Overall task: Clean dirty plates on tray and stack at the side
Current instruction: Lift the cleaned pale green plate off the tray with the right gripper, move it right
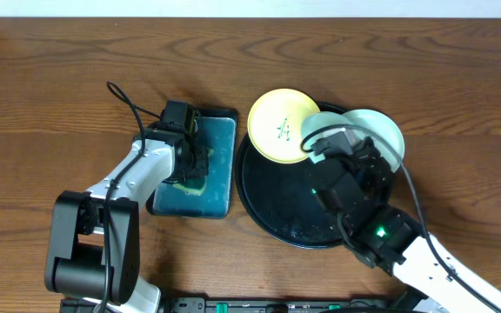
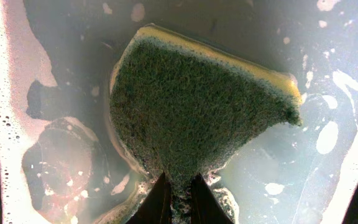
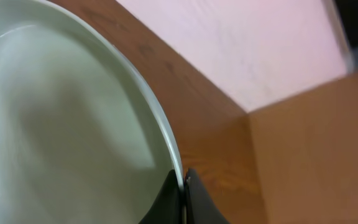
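I should move my right gripper to the right in the overhead view and down to release the plate, because bare table beside the tray [image 1: 449, 165] is below it there.
The black round tray [image 1: 272, 204] lies at the middle of the table. A pale yellow plate [image 1: 278, 124] with a green scribble leans over its back left rim. Pale mint plates [image 1: 379, 130] sit at its back right. My right gripper [image 1: 318, 146] reaches in over the tray. In the right wrist view it [image 3: 183, 180] is shut on the rim of a mint plate [image 3: 61, 124], which is held tilted. My left gripper [image 2: 179, 186] is shut on a green and yellow sponge [image 2: 197, 106], pressed into soapy water.
A rectangular teal tray [image 1: 220, 139] holding the sponge [image 1: 191, 184] and foamy water lies left of the black tray. Brown wooden table [image 1: 50, 96] surrounds both. In the right wrist view the table's far edge [image 3: 229, 93] meets a pale wall.
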